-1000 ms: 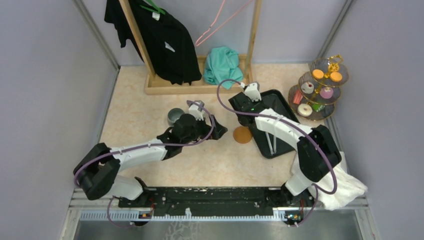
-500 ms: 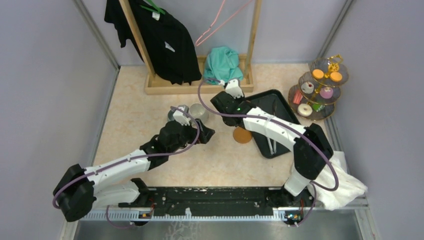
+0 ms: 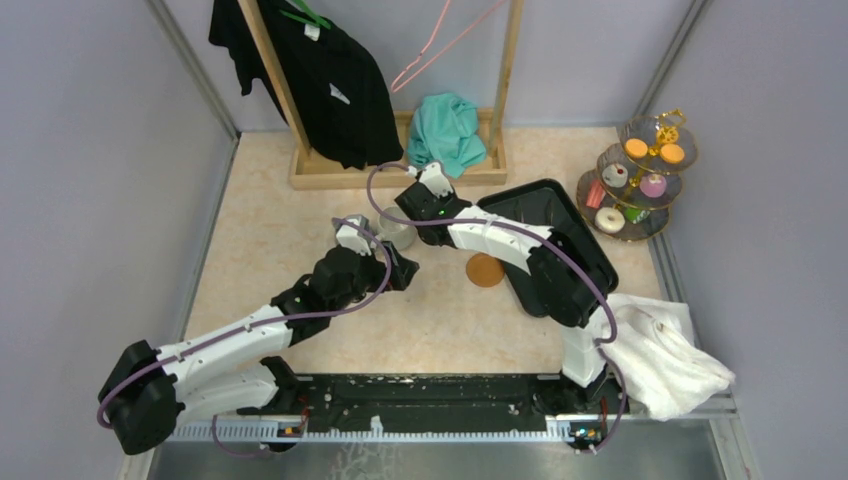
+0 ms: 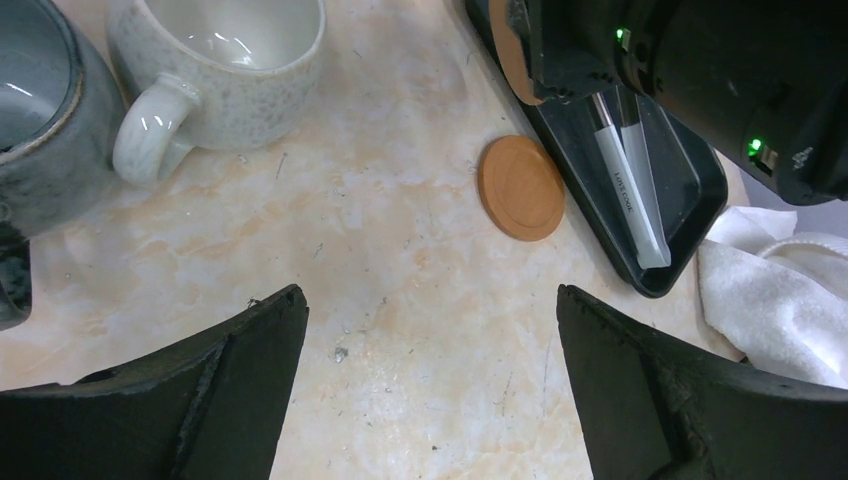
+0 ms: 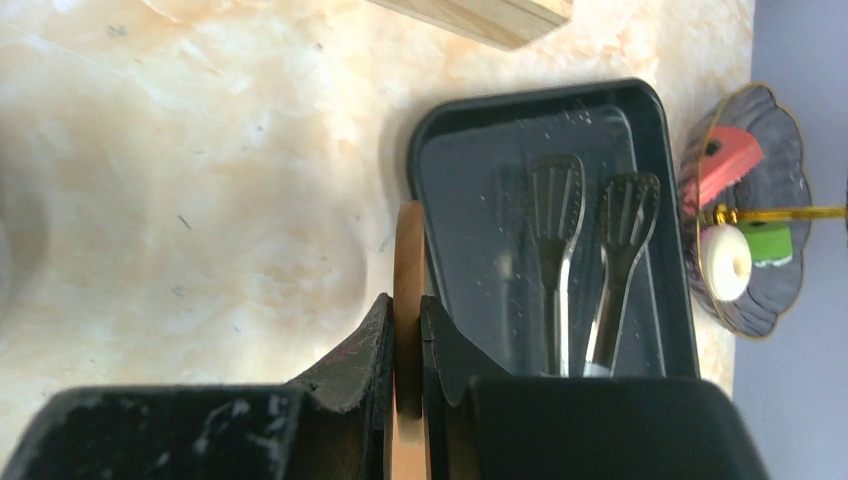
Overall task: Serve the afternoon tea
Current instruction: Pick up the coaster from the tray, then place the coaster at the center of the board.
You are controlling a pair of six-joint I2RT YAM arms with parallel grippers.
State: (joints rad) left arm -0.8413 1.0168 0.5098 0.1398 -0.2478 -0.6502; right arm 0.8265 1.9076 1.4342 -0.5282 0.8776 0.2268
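Note:
Next, the right gripper brings the coaster down toward the pale mug, over the table (image 3: pixel 442 252) (image 5: pixel 290 245) beside the black tray, where empty space is open for it.
The three-tier glass stand (image 3: pixel 640 180) with gold frame stands at the far right, with orange discs, doughnuts, red and green pieces on it; its lower tier shows in the right wrist view (image 5: pixel 745 210). A dark grey mug (image 4: pixel 30 120) and a pale speckled mug (image 4: pixel 230 60) stand side by side mid-table. My right gripper (image 3: pixel 410 208) hovers by the pale mug (image 3: pixel 397 230) and is shut on a wooden coaster (image 5: pixel 408 270) held on edge. My left gripper (image 4: pixel 430 320) is open and empty, low over bare table just near of the mugs.
A second wooden coaster (image 3: pixel 485 269) lies on the table beside the black tray (image 3: pixel 560 230), which holds metal tongs (image 5: pixel 570 250). A white towel (image 3: pixel 660 350) lies near right. A wooden garment rack (image 3: pixel 400 170) with a black shirt and teal cloth stands at the back.
My right arm has swung left from over the tray to beside the pale mug, coaster in its jaws. My left arm has drawn back to the left, uncovering the pale mug.

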